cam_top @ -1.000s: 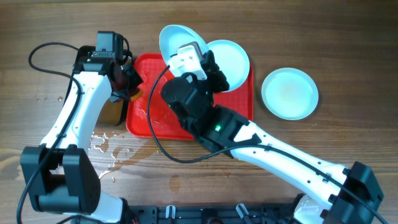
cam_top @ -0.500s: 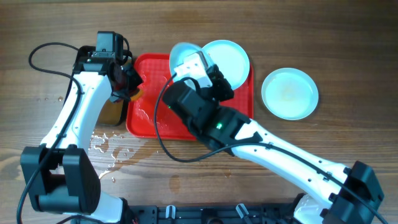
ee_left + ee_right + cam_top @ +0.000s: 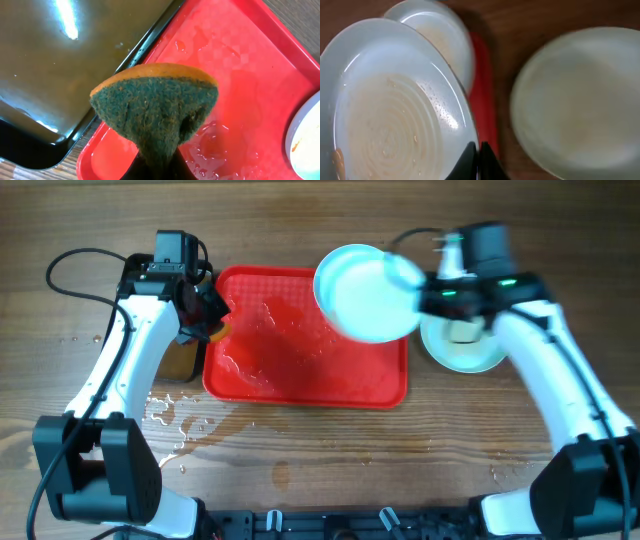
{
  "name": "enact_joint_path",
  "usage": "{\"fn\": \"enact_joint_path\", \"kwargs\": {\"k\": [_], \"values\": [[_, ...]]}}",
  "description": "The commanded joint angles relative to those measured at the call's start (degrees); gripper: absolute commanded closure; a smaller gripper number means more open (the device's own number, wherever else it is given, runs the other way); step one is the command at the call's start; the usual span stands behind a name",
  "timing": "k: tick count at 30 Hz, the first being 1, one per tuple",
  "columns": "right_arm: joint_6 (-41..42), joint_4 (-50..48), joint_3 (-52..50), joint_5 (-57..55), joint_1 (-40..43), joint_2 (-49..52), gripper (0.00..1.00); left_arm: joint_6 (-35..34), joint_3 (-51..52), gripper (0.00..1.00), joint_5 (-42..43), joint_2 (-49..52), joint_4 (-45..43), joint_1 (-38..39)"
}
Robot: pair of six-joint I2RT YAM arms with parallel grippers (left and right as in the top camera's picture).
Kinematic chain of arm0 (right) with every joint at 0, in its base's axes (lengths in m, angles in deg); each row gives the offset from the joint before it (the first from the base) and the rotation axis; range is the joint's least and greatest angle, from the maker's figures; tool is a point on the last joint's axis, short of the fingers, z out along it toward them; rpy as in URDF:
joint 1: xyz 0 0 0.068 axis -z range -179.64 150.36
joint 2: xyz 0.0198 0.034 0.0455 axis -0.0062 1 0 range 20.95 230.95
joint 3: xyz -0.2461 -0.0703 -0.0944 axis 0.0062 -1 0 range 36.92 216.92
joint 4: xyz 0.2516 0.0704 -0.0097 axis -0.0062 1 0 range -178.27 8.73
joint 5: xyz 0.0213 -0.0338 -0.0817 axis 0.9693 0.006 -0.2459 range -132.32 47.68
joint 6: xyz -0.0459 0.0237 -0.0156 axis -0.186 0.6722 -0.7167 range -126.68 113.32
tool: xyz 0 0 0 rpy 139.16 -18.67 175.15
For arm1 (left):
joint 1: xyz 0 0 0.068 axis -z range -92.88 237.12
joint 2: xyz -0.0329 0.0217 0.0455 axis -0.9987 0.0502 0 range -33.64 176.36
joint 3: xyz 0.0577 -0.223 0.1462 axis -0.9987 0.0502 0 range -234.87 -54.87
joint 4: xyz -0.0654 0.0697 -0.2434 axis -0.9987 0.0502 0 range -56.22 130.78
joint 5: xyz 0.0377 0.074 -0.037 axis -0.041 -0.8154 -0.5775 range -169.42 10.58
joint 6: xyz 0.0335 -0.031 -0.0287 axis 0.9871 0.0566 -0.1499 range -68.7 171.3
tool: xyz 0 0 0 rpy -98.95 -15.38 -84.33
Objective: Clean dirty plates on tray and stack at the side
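The third plate is beside the tray, so my right gripper needs to move right in the overhead view, lower the wet plate onto that third one and let go of it.
My right gripper is shut on the rim of a wet pale plate and holds it tilted above the right end of the red tray. In the right wrist view the fingers pinch this plate. A second plate lies behind it on the tray. A third plate sits on the table right of the tray, also in the right wrist view. My left gripper is shut on a green and orange sponge over the tray's left edge.
A black pan with brownish liquid stands against the tray's left side, also in the overhead view. Water lies on the tray and on the wood at the front left. A sauce-flecked plate rim shows in the left wrist view.
My right arm has swung from over the tray's middle to the right side, carrying the plate from the tray's back to above its right end. The left arm has not moved.
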Motion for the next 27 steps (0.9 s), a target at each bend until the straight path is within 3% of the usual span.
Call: {"fn": "enact_joint_path", "kwargs": {"k": [1, 6, 13, 14, 15, 17, 23, 27], "values": [[1.4, 3.0, -0.6, -0.4, 9.1, -1.4, 0.96, 0.9, -0.9, 0.96, 0.5, -1.3, -0.2, -0.2], [3.0, 1.9, -8.1, -7.8, 19.1, -1.4, 0.96, 0.9, -0.9, 0.96, 0.5, -1.3, -0.2, -0.2], [5.9, -0.9, -13.6, -12.7, 21.5, -1.4, 0.96, 0.9, -0.9, 0.96, 0.5, -1.3, -0.2, -0.2], [5.8, -1.4, -13.6, -12.4, 21.5, -1.4, 0.91, 0.9, -0.9, 0.96, 0.5, -1.3, -0.2, -0.2], [5.7, -1.9, -13.6, -12.1, 21.4, -1.4, 0.76, 0.9, -0.9, 0.96, 0.5, -1.3, -0.2, -0.2], [4.7, -2.2, -13.5, -10.4, 21.4, -1.4, 0.59, 0.9, -0.9, 0.96, 0.5, -1.3, -0.2, -0.2], [-3.3, -3.4, -8.5, 7.6, 19.0, -1.4, 0.5, 0.9, -0.9, 0.96, 0.5, -1.3, -0.2, -0.2], [-0.2, -5.6, -3.2, 6.8, 9.6, -1.2, 0.52, 0.9, -0.9, 0.96, 0.5, -1.3, -0.2, -0.2]]}}
